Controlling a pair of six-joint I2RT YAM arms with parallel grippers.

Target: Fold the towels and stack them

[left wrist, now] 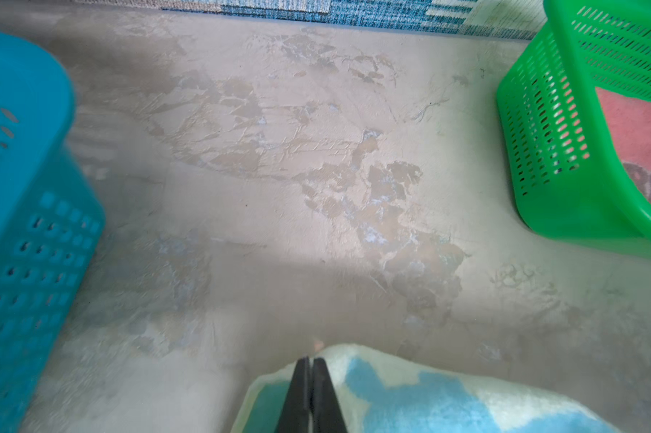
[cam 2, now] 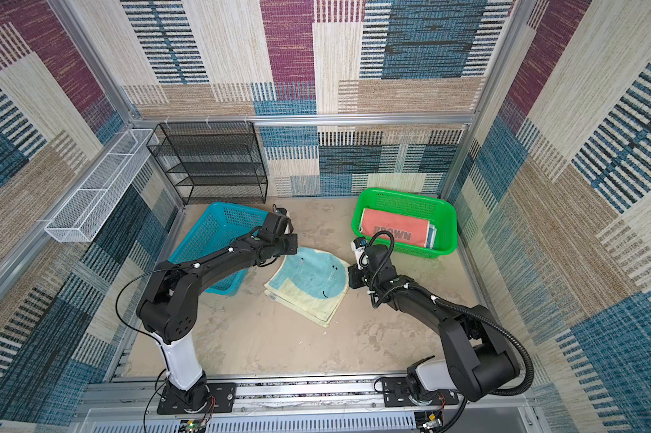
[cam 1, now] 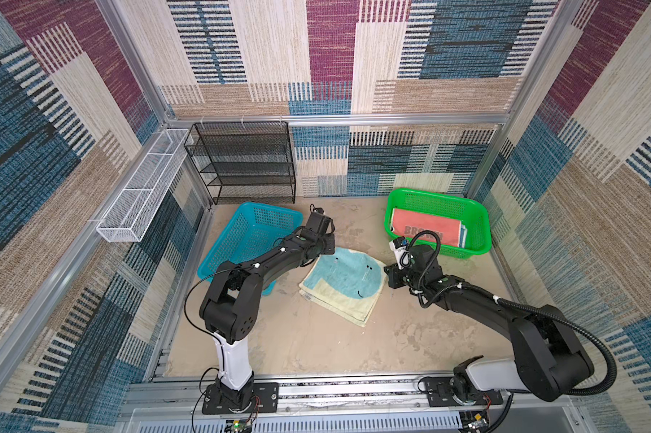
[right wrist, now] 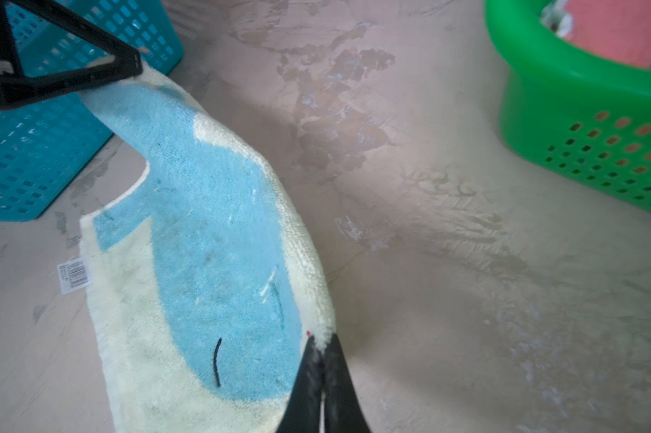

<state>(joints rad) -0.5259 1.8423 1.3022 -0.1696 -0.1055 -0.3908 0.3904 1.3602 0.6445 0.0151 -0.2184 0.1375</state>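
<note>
My right gripper should next carry its held corner back over the towel's light-blue side, down onto the towel's nearest corner [cam 1: 363, 322], then release it, as the towel's near part lies flat.
A cream towel with a big light-blue face [cam 1: 348, 277] [cam 2: 312, 279] lies mid-table, its near part flat and its far edge lifted. My left gripper [left wrist: 311, 360] [right wrist: 138, 69] is shut on the towel's [left wrist: 410, 393] far left corner, next to the blue basket. My right gripper [right wrist: 322, 337] is shut on the far right corner of the towel [right wrist: 204, 243]. In both top views the wrists hide the fingertips. A folded coral towel with brown letters [cam 1: 425, 226] [cam 2: 395, 228] lies in the green basket, on top of other folded cloth.
The green basket [cam 1: 436, 193] [cam 2: 402, 195] stands at the back right. The blue basket [cam 1: 249, 232] [cam 2: 215, 232] stands upright at the left, close by my left arm. A black mesh shelf [cam 1: 247, 161] and a white wire tray [cam 1: 140, 187] stand at the back left.
</note>
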